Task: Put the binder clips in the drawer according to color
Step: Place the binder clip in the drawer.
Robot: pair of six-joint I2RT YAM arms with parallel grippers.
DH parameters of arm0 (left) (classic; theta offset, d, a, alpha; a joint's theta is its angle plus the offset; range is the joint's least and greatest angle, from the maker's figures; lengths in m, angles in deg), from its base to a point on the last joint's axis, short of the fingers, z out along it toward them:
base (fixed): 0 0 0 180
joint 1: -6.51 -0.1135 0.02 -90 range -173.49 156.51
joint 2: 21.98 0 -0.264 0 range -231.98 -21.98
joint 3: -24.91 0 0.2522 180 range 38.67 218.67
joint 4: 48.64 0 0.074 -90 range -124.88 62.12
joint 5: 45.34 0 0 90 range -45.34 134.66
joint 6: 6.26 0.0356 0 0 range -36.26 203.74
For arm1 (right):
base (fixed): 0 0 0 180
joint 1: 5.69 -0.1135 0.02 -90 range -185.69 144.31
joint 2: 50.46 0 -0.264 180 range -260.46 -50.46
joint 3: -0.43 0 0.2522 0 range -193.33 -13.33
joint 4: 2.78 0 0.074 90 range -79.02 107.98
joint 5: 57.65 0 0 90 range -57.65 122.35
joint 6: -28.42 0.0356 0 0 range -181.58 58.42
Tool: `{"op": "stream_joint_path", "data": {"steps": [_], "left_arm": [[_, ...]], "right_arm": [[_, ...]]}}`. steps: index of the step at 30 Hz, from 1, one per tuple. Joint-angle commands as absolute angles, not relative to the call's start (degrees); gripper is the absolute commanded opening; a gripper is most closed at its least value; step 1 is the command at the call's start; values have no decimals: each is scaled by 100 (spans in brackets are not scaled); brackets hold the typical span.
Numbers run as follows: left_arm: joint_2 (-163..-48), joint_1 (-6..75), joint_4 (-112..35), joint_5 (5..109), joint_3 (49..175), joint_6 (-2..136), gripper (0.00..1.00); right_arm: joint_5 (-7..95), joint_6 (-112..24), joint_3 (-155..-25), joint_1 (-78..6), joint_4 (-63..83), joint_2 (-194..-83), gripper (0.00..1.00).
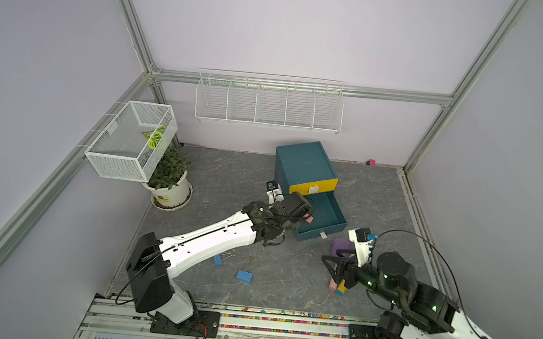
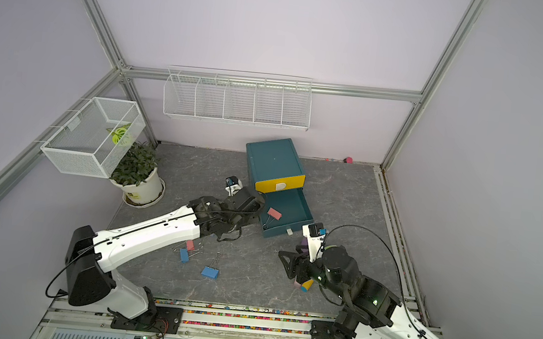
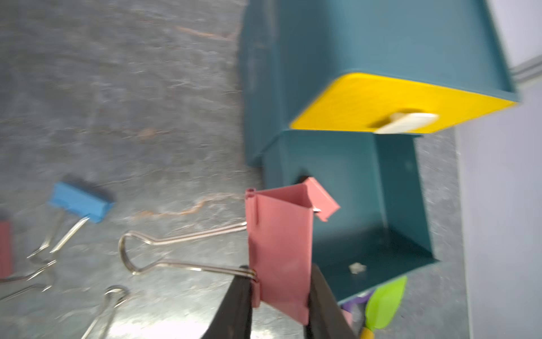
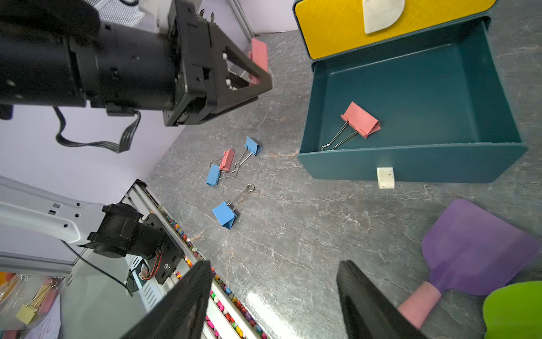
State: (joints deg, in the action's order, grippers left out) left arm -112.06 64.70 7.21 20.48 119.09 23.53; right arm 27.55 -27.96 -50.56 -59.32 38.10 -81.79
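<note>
I will move my left gripper past a pink binder clip next, since that clip is already in the open drawer, and down toward the drawer's bare bottom to release.
The dark-teal drawer cabinet (image 1: 304,167) has its yellow top drawer (image 4: 381,26) shut and a lower teal drawer (image 4: 440,164) pulled open. One pink binder clip (image 4: 360,120) lies inside it. My left gripper (image 3: 280,273) is shut on another pink binder clip (image 3: 278,249), held above the floor just beside the open drawer's side wall. In both top views the gripper body hides this clip. Three blue clips (image 4: 224,215) (image 4: 213,175) (image 4: 252,146) and a pink clip (image 4: 227,160) lie on the floor. My right gripper (image 4: 274,264) is open and holds nothing, in front of the drawer.
A purple shovel (image 4: 475,249) and a green shovel (image 4: 513,311) lie by my right gripper. A potted plant (image 1: 169,183) stands at the left under a wire basket (image 1: 132,142). Another wire basket (image 1: 268,101) hangs on the back wall. A yellow clip (image 4: 26,312) sits off the mat.
</note>
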Motion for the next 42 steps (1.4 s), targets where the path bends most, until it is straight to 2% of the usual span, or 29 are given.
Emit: {"op": "stream_joint_path", "data": {"steps": [1,11,24,26,30,33,42], "left_arm": [[-11627,6530,312,2480,12296,2844,23],[-12900,6557,-110,3374,13585,3251,23],[-13889,6448,26,3914,14132,2922,24],[-13905,6443,35,3923,14135,2905,28],[-13854,6435,72,3857,14165,2883,54],[-13770,6437,94,3798,14210,2898,64],[-12820,6461,246,3114,13655,2892,64]], "right_arm": [[2583,-2775,-4974,-5963,3927,-8081,73],[2526,-2748,-4928,-5966,4017,-7891,73],[2444,-2722,-4901,-5964,4148,-7751,73],[2444,-2721,-4901,-5963,4129,-7762,73],[2461,-2731,-4893,-5966,4104,-7805,73],[2471,-2730,-4902,-5965,4093,-7824,73],[2461,-2730,-4893,-5966,4077,-7824,73]]}}
